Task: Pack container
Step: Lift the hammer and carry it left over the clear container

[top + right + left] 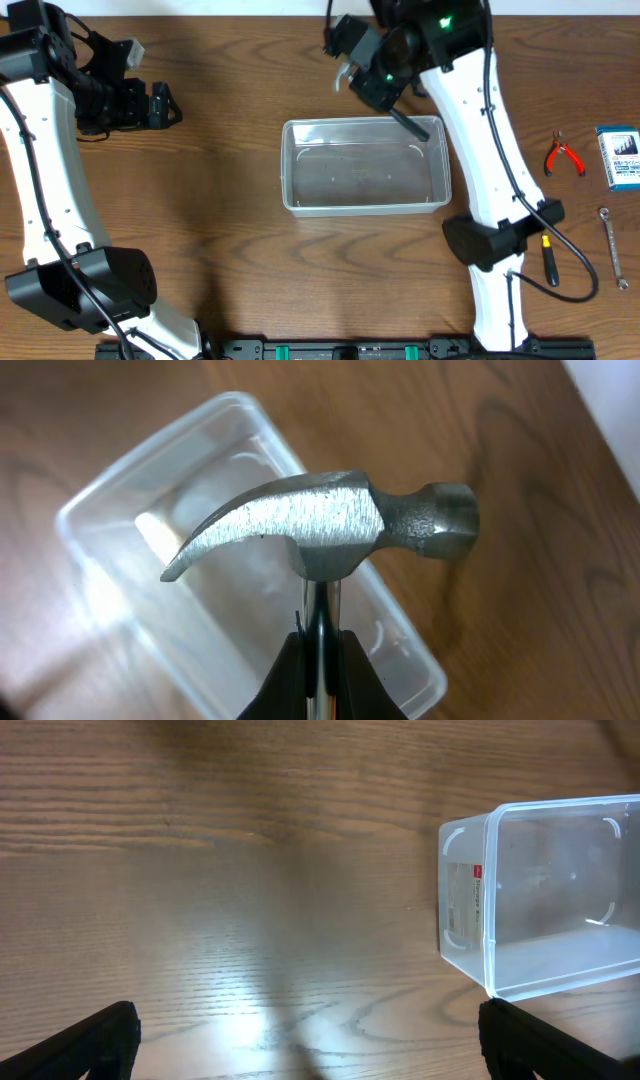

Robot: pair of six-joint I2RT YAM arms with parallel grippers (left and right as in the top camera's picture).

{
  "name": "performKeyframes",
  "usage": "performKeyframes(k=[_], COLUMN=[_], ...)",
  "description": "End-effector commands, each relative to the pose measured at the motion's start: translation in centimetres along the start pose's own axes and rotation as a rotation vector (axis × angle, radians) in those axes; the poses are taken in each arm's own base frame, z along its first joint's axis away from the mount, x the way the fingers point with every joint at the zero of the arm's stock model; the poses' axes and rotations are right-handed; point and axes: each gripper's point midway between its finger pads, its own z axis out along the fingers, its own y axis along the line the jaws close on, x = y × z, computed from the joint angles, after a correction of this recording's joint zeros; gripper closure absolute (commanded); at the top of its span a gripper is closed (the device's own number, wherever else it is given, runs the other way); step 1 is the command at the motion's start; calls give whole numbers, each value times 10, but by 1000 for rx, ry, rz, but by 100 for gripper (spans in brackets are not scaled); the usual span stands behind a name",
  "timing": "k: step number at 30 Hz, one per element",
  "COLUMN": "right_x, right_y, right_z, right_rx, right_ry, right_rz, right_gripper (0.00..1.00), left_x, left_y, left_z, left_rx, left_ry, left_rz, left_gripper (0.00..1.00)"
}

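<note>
My right gripper brings the hammer back and down over the empty tub [365, 172] [240, 595] next, turning the hammer more along the tub's long side.
The container [365, 190] is a clear rectangular tub, empty, in the middle of the table. My right gripper [378, 88] is shut on the metal shaft of a claw hammer [345, 72] and holds it above the tub's far edge, with the black handle [412, 125] reaching over the rim. In the right wrist view the hammer head [330, 520] hangs over the container [150, 560], with the gripper [320, 660] clamped on the shaft. My left gripper [162, 105] is open and empty, well to the left. In the left wrist view it [310, 1040] faces bare wood, with the container [540, 900] off to the right.
At the right edge lie red-handled pliers [563, 155], a small blue-and-white box [618, 157], a metal wrench [612, 245] and a black-handled screwdriver [548, 262] near the right arm's base. The table is brown wood.
</note>
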Motion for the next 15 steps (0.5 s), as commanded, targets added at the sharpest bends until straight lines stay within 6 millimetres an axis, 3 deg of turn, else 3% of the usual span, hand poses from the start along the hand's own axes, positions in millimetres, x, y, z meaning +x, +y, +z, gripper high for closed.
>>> performKeyframes(k=[1,6,11,15], right_x=[13,48,67,70], right_y=[18,36,44,44], right_z=[-7,12,33,44], right_rx=[-16,-94,-165,-188], right_ry=[41,174,252,257], right_rz=[-10,-41,-168,-273], right_gripper=[99,99,98,84], left_x=[3,2,-2,-2], left_y=[2,2,3,3], left_z=[-1,-1,-1,-1], left_rx=[-7,-7,-13,-13], left_ry=[8,7,-10,-13], left_rz=[5,5,12,13], left_gripper=[2,2,2,2])
